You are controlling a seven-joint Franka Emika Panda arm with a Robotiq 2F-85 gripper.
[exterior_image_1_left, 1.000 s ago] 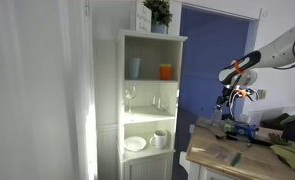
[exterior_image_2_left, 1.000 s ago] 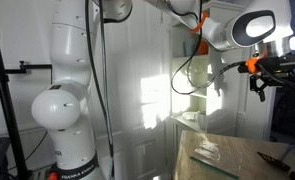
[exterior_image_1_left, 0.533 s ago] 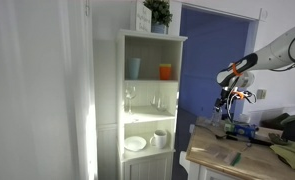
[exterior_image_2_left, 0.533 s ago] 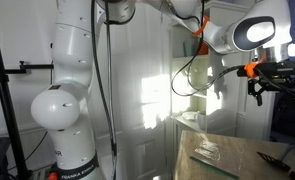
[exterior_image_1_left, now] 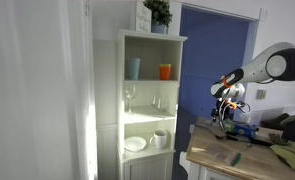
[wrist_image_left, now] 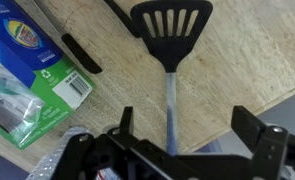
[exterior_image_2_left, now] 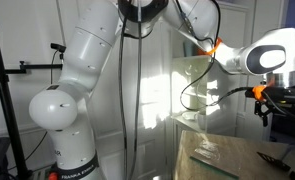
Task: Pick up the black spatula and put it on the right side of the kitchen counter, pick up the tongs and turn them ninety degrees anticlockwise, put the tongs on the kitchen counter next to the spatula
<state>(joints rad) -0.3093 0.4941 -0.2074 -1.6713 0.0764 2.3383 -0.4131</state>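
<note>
Next, my gripper moves down and slightly outward onto the handle's thin part near the spatula's slotted head [wrist_image_left: 171, 88], as the grey handle already runs between my open fingers.
In the wrist view the black spatula [wrist_image_left: 172, 25] lies flat on the light-wood kitchen counter [wrist_image_left: 237, 60], slotted head at the top, grey handle running down between my fingers. My gripper [wrist_image_left: 187, 128] is open and empty, its two fingers straddling the handle above it. Two black bars [wrist_image_left: 82, 54] lie left of the spatula head; I cannot tell if they are the tongs. In both exterior views the gripper [exterior_image_1_left: 227, 108] [exterior_image_2_left: 268, 103] hangs above the counter [exterior_image_1_left: 219, 152] [exterior_image_2_left: 237, 165].
A blue-and-green package [wrist_image_left: 27, 75] lies on the counter left of the spatula. A green cloth [exterior_image_1_left: 289, 152] lies on the counter. A tall white open-shelf cabinet [exterior_image_1_left: 147, 100] with cups and glasses stands beside it. The counter edge runs close under the gripper.
The arm has swung and lowered the gripper toward the counter. The gripper stays open and empty.
</note>
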